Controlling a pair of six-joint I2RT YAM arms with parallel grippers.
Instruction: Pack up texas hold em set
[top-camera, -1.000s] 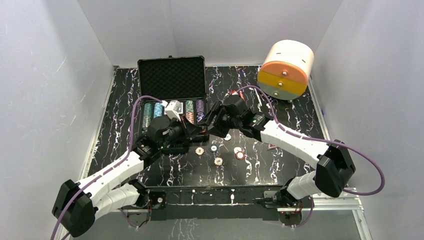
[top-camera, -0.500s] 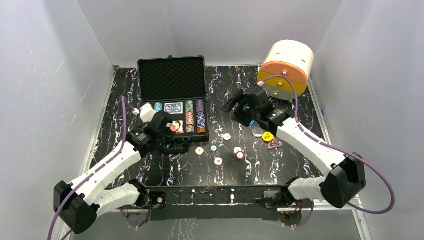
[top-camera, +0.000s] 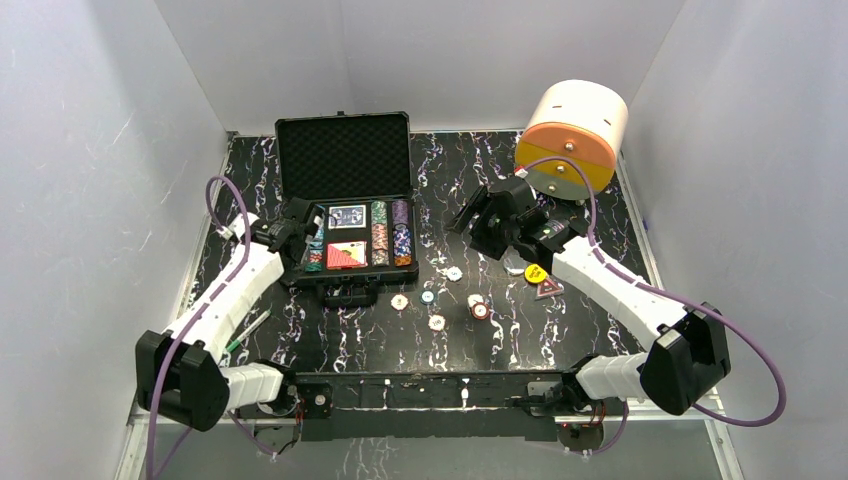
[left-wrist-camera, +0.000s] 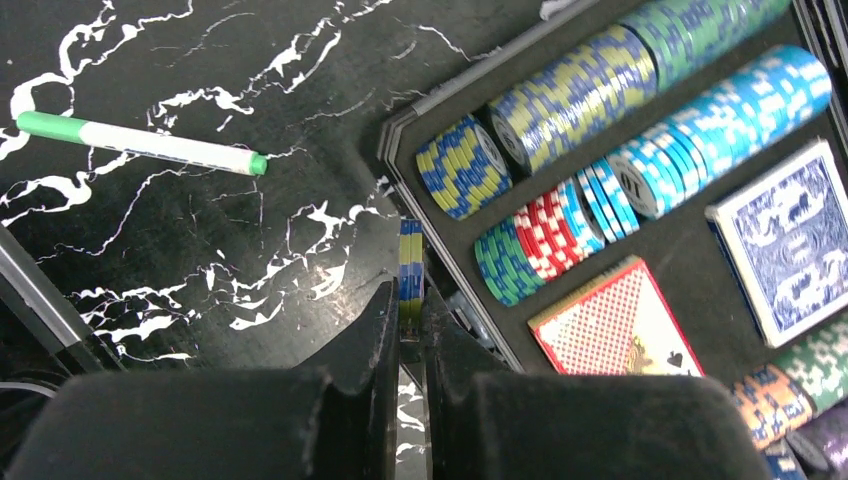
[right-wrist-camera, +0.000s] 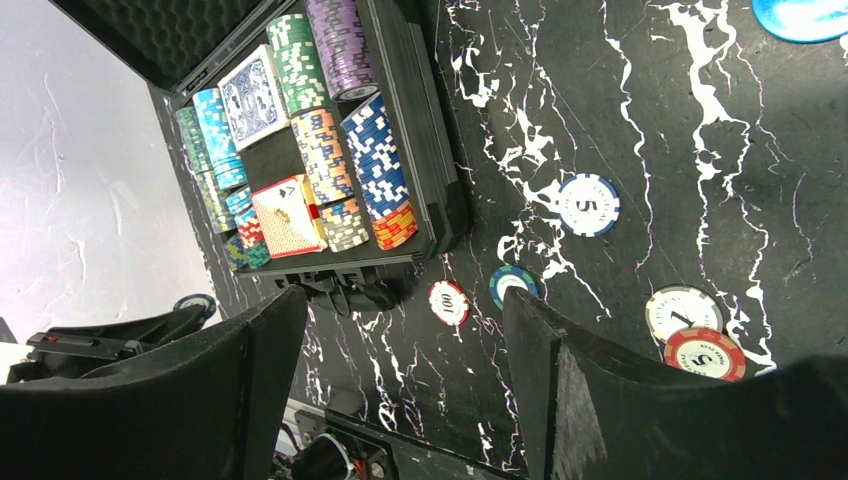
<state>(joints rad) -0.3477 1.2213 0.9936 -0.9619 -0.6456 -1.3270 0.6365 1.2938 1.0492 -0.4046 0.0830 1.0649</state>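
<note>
I should next move my left gripper down to the near end of the blue-and-yellow row (left-wrist-camera: 442, 190) and release the chip there, because that open space is below the gripper.
The black case (top-camera: 412, 215) lies open, foam lid (top-camera: 345, 155) raised, with rows of striped chips (left-wrist-camera: 600, 85), a blue deck (left-wrist-camera: 790, 240) and a red deck (left-wrist-camera: 615, 330) inside. At the case's left edge, my left gripper (top-camera: 297, 222) (left-wrist-camera: 408, 300) is shut on two blue-and-yellow chips (left-wrist-camera: 409, 255) held edge-on. My right gripper (top-camera: 468, 213) (right-wrist-camera: 400, 310) hangs open and empty above the table, right of the case. Loose chips (top-camera: 400, 301) (right-wrist-camera: 449, 302) (right-wrist-camera: 588, 204) lie in front of the case, and a yellow dealer button (top-camera: 535, 272) lies further right.
A big white-and-orange cylinder (top-camera: 572, 140) stands at the back right. A green-and-white pen (left-wrist-camera: 140, 145) (top-camera: 245, 330) lies left of the case. A small triangular piece (top-camera: 547, 291) rests by the yellow button. Grey walls close in on three sides.
My right gripper has opened and pulled back to the right of the case. My left arm has swung left to the case's left edge. The red deck now shows in the case.
</note>
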